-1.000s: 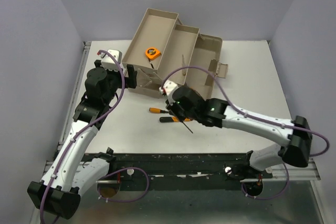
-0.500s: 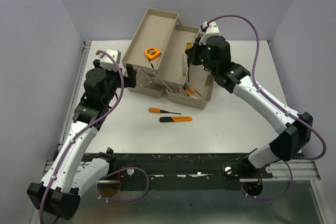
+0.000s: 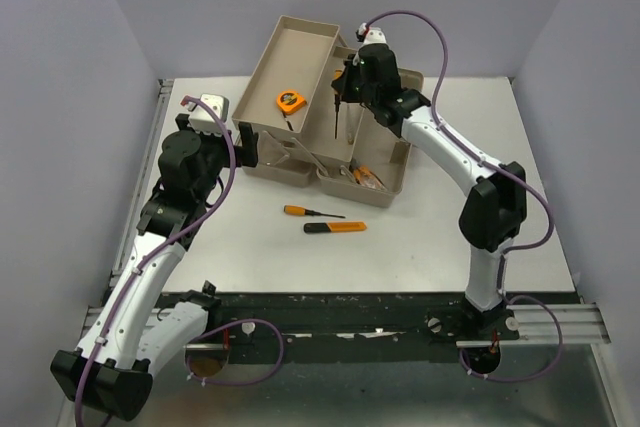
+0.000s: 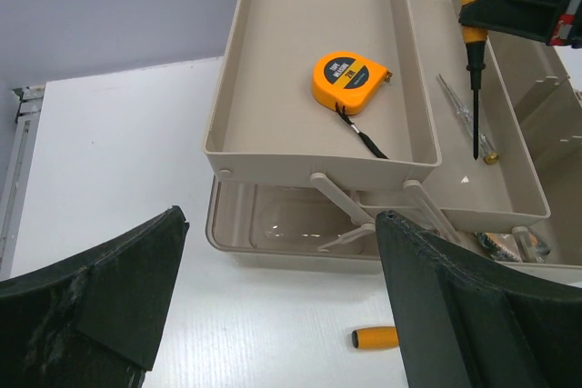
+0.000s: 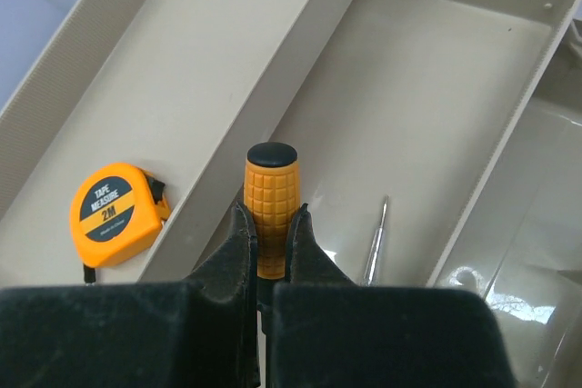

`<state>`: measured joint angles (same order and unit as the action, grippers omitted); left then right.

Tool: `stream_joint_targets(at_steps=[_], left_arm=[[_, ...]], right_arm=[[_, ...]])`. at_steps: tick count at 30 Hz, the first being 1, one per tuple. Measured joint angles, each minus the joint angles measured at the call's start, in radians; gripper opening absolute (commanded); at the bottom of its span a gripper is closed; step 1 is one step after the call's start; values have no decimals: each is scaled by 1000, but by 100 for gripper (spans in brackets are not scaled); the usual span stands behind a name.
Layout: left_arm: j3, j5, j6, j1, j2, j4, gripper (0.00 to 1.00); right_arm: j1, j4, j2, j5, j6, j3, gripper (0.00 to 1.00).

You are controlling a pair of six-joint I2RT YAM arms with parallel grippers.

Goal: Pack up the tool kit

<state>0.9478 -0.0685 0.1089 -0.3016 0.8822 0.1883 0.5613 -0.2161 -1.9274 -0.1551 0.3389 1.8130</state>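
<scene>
I should lower my right gripper toward the bottom of the middle tray before it releases the orange-handled screwdriver beside the slim clear one, where the middle tray's bottom lies bare [image 3: 329,129] [image 5: 335,218].
The beige toolbox [image 3: 395,127] stands open with its trays fanned out. An orange tape measure [image 3: 290,101] [image 4: 350,80] [image 5: 116,213] lies in the top tray [image 4: 273,88]. My right gripper [image 3: 345,80] [image 5: 271,209] is shut on an orange-handled screwdriver [image 5: 271,174] [image 4: 472,34], which hangs tip down over the middle tray [image 5: 436,106]. In that tray lies a slim clear screwdriver [image 5: 375,243]. My left gripper [image 3: 252,147] [image 4: 282,315] is open beside the box's left end, holding nothing. A small screwdriver [image 3: 312,212] and an orange-and-black tool [image 3: 336,227] lie on the table.
Pliers [image 3: 362,175] sit in the near-right compartment of the box. The white table [image 3: 250,247] ends at a black rail along the near side. Grey walls close in the left, back and right.
My right arm has carried the screwdriver from the table in front of the box up over it, then left to above the middle tray. The left arm has not moved.
</scene>
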Motion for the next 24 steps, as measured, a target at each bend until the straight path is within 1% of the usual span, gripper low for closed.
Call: stream_joint_targets(at_steps=[3,8,9,11,12,13,14,15,16,17,22,24], left_arm=[[0,0,0,0,0,0,99],[0,0,0,0,0,0,99],[0,0,0,0,0,0,99],[0,0,0,0,0,0,99],[0,0,0,0,0,0,99],[0,0,0,0,0,0,99],[0,0,0,0,0,0,99],[0,0,0,0,0,0,99],[0,0,0,0,0,0,99],[0,0,0,0,0,0,99],[0,0,0,0,0,0,99],[0,0,0,0,0,0,99]], right_arm=[[0,-49,-60,-10,-8,70,1],[0,-133,-128,-36,-23,134,1],[0,-148,-143,-39,-24,147,3],[0,-176,-174,-41,-25,177,18],[0,-189,-187,-41,-26,191,27],[0,-199,-197,-40,-26,204,40],[0,-210,-205,-40,-28,217,50],[0,-221,-209,-39,-29,227,57],[0,-231,-211,-40,-34,233,62],[0,-241,-211,-39,-39,237,64],[0,-249,-201,-30,-62,243,65],[0,-224,-163,14,-81,191,65]])
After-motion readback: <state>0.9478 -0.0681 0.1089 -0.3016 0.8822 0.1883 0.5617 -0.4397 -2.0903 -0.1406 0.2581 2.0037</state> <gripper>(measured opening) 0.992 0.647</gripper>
